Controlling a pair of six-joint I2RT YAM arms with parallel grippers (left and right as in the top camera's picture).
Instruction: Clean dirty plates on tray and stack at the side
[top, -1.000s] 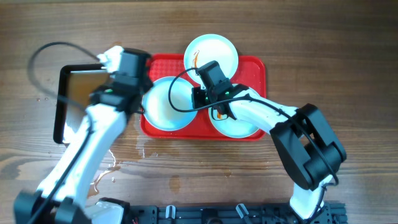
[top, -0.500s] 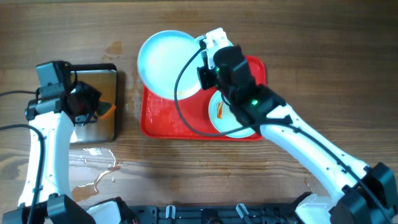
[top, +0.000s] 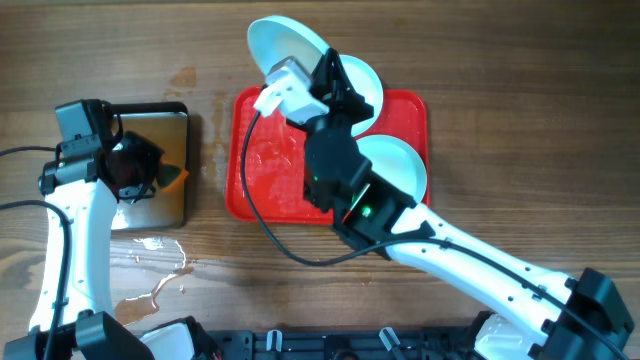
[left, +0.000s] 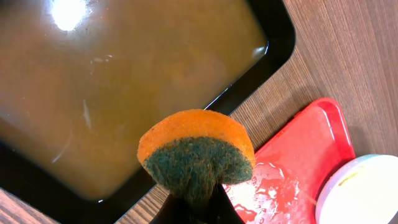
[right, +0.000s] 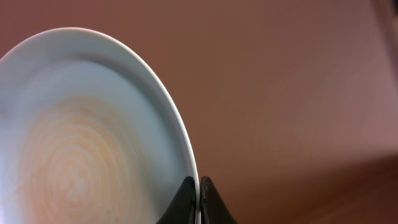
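Observation:
The clear tabletop beside the tray is below my right gripper, to its right in the overhead view. I need to carry the plate across, lower it flat and let go of it.
My right gripper (top: 325, 62) is shut on the rim of a pale plate (top: 283, 42) and holds it tilted on edge, high above the back of the red tray (top: 268, 172). In the right wrist view the fingers (right: 199, 190) pinch that plate's (right: 81, 143) rim. Two more plates are on the tray: one at the back (top: 369, 84), partly hidden by the arm, and one on the right (top: 402, 165). My left gripper (top: 150, 172) is shut on an orange and green sponge (left: 196, 152) over the metal pan.
A black-rimmed metal pan (top: 130, 215) with brownish water (left: 112, 74) stands left of the tray. Water puddles (top: 165, 272) lie on the wooden table in front of the pan. The tray's left half is wet (left: 280, 186).
The left arm went from the tray to the pan with the sponge, then stayed. The right arm has lifted the plate off the tray, raised it higher and tipped it on edge.

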